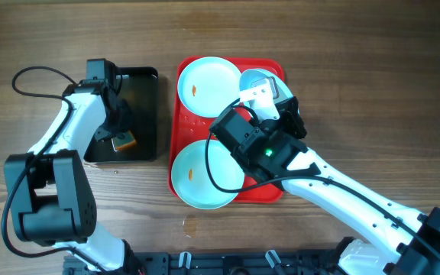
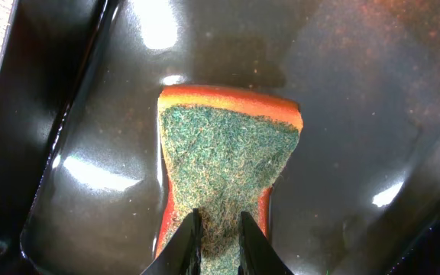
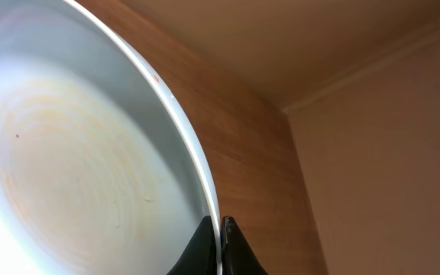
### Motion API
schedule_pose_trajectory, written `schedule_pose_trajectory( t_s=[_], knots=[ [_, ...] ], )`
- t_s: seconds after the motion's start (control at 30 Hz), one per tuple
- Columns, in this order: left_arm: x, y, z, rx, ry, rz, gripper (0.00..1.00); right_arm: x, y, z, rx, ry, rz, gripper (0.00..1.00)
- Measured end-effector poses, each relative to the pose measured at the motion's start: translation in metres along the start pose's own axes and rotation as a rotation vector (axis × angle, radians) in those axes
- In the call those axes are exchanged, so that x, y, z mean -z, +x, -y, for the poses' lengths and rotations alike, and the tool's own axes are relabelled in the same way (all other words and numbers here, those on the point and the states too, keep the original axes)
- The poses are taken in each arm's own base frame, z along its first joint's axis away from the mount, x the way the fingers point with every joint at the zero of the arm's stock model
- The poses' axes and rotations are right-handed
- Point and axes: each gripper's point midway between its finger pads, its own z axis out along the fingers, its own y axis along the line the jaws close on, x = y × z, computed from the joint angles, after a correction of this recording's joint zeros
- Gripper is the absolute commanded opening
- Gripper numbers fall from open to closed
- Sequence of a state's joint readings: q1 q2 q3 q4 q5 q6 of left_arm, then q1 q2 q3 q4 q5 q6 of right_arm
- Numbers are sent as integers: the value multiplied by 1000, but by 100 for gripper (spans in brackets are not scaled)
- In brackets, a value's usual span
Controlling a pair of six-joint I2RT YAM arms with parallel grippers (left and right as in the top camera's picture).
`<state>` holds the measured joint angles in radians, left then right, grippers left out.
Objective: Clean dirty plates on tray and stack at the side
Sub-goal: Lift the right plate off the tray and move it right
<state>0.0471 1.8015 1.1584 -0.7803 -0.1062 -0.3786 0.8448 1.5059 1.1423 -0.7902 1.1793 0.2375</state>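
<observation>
My right gripper carries the plate to its right in the overhead view next, lowers it and releases, with empty wooden table that way.
The red tray (image 1: 192, 126) lies mid-table. One pale plate (image 1: 207, 84) with an orange smear lies at its far left. A second smeared plate (image 1: 201, 177) lies at its near left, overhanging the rim. My right gripper (image 3: 221, 229) is shut on the rim of the third plate (image 3: 75, 153), which has faint orange streaks. It holds that plate tilted above the tray's far right (image 1: 254, 76). My left gripper (image 2: 218, 229) is shut on an orange sponge with a green scouring face (image 2: 228, 145), low in the black tray (image 2: 357, 92).
The black tray (image 1: 140, 84) sits left of the red tray, with the sponge (image 1: 122, 141) near its front end. My right arm crosses the red tray's right half. Bare wooden table surrounds both trays.
</observation>
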Motion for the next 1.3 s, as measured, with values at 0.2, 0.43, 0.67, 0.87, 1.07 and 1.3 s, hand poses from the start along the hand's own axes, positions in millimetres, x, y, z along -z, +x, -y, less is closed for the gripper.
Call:
schedule_pose_trajectory(
  t_s=[0.2, 0.43, 0.67, 0.87, 1.07, 1.3],
  knots=[
    [0, 0, 0, 0, 0, 0, 14, 0, -1, 0, -8, 0, 3, 4],
    [0, 0, 0, 0, 0, 0, 14, 0, -1, 0, -10, -1, 4, 4],
    [0, 0, 0, 0, 0, 0, 14, 0, 1, -2, -24, -9, -3, 4],
    [0, 0, 0, 0, 0, 0, 14, -6, 15, -7, -19, -66, -67, 4],
    [0, 0, 0, 0, 0, 0, 14, -14, 20, -7, -67, -83, -105, 4],
    [0, 0, 0, 0, 0, 0, 13, -34, 32, 4, -181, -123, -191, 4]
  ],
)
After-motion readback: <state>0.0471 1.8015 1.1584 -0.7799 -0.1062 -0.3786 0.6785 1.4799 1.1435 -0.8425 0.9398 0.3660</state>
